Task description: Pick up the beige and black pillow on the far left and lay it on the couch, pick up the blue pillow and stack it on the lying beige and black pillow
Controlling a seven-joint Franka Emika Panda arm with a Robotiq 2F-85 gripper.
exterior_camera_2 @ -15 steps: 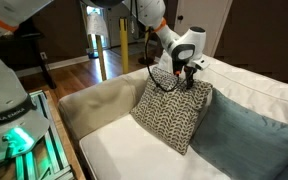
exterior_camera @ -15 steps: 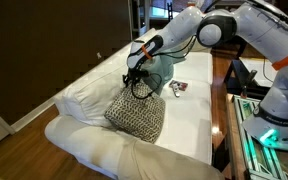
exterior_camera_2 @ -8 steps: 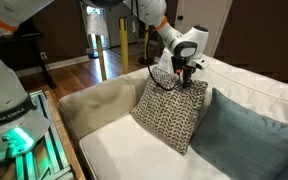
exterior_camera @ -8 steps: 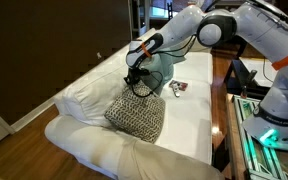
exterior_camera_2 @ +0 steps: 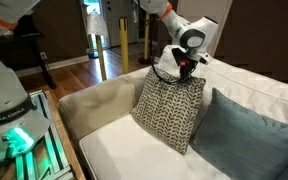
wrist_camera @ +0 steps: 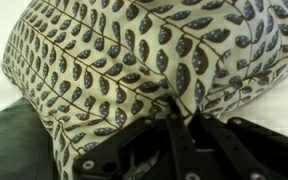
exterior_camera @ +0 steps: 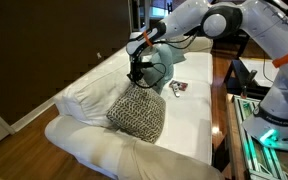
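Note:
My closed gripper has the top of the pillow pinched, so as it pulls up and back toward my base next, it will draw the pillow along and more upright.
The beige and black pillow (exterior_camera: 136, 112) (exterior_camera_2: 169, 108) stands upright on the couch (exterior_camera: 89, 150) (exterior_camera_2: 109, 150), leaning towards the backrest. My gripper (exterior_camera: 136, 78) (exterior_camera_2: 184, 72) sits at its top edge, shut on a pinch of the patterned fabric. In the wrist view the black fingers (wrist_camera: 154, 125) meet on the pillow (wrist_camera: 124, 50), which fills the picture. A blue pillow (exterior_camera_2: 249, 135) leans right beside the patterned one. In an exterior view a blue pillow (exterior_camera: 166, 66) shows behind the gripper.
A small red and white object (exterior_camera: 177, 88) lies on the seat past the pillows. A robot stand with green lights (exterior_camera: 269, 130) (exterior_camera_2: 14, 135) is close to the couch. A dark wooden floor (exterior_camera: 222, 110) runs along the seat's front.
The jaws have closed on the patterned pillow's top edge. The arm has risen a little, drawing the pillow's top upward and stretching it taller.

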